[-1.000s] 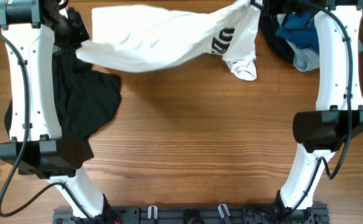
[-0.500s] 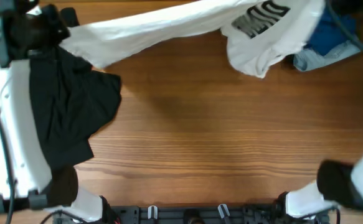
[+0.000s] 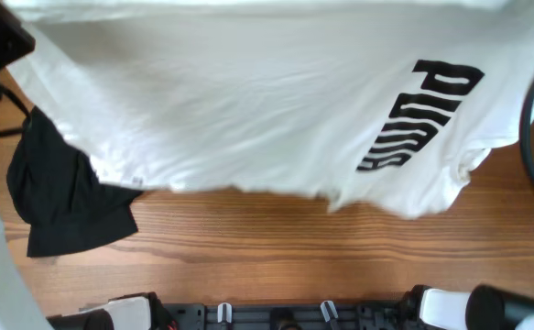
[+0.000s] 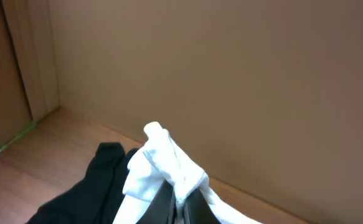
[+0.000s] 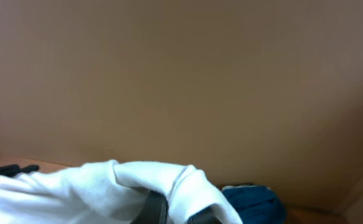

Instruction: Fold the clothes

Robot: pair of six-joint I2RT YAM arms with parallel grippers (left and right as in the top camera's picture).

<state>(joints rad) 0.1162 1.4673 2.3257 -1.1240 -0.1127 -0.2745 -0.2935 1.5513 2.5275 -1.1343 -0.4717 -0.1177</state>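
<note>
The wooden table is below my right gripper and the hanging shirt. Next, my right gripper needs to bring the shirt's corner down there, outward over the shirt, and let go of it.
The white T-shirt (image 3: 248,101) hangs spread high above the table and fills the top of the overhead view. Its black PUMA print (image 3: 419,115) faces the camera at the right, and a small black hem tag (image 3: 136,180) shows at the lower left edge. My left gripper (image 4: 180,208) is shut on a bunched white corner of the shirt (image 4: 169,165). My right gripper (image 5: 178,214) is shut on another fold of the shirt (image 5: 144,180). My left gripper shows in part at the top left corner of the overhead view, and my right gripper is out of sight there.
A black garment (image 3: 60,197) lies on the wooden table (image 3: 276,257) at the left; it also shows in the left wrist view (image 4: 88,190). A blue garment (image 5: 253,202) lies at the right. A brown wall stands behind the table.
Both arms have risen with the shirt, which went from a stretched band at the table's far edge to a wide sheet close under the camera, hiding the blue garment.
</note>
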